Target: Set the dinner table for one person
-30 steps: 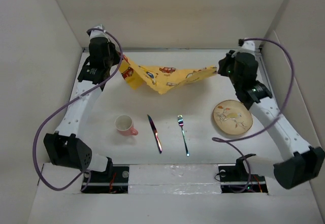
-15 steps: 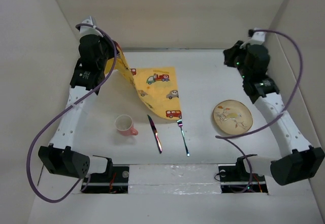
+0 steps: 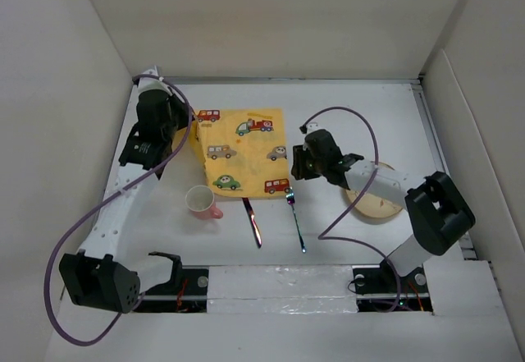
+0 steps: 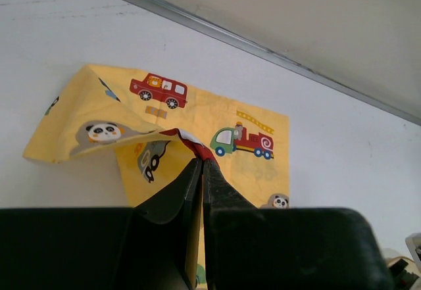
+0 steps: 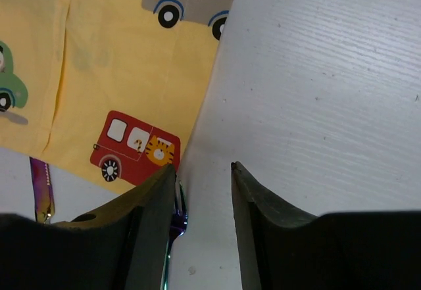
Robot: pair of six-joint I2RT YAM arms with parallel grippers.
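Observation:
The mat's corner by the red bus [image 3: 287, 192] [image 5: 172, 166] is still to be reached by my right gripper, which first needs to go down and tilt its fingers toward the mat.
The yellow mat [image 3: 242, 150] printed with vehicles lies mostly flat on the white dinner table [image 3: 353, 112]. Its left edge is still lifted, with my left gripper [image 3: 194, 136] shut on a raised fold of the mat [image 4: 197, 112], fingertips [image 4: 200, 163] pressed together. My right gripper [image 3: 295, 167] hovers low at the mat's near right corner [image 5: 118, 60], jaws open with the fork's tines and bare tabletop showing between them [image 5: 202, 168]. A fork [image 3: 295, 218] lies just below that corner, its tines [image 5: 177, 214] beside the left finger. A knife [image 3: 252, 221], a pink cup [image 3: 201, 202] and a patterned plate [image 3: 371, 207] sit nearby.
Pale panels wall the table on the left, back and right. My right forearm lies across the plate and hides much of it. The knife [image 5: 43, 191] pokes out from under the mat's near edge, its tip hidden. Purple cables loop from both arms.
My right gripper has let go of the mat and swung down to the table's middle. The mat has dropped from hanging between both grippers to lying spread, with the left gripper still holding up its left edge.

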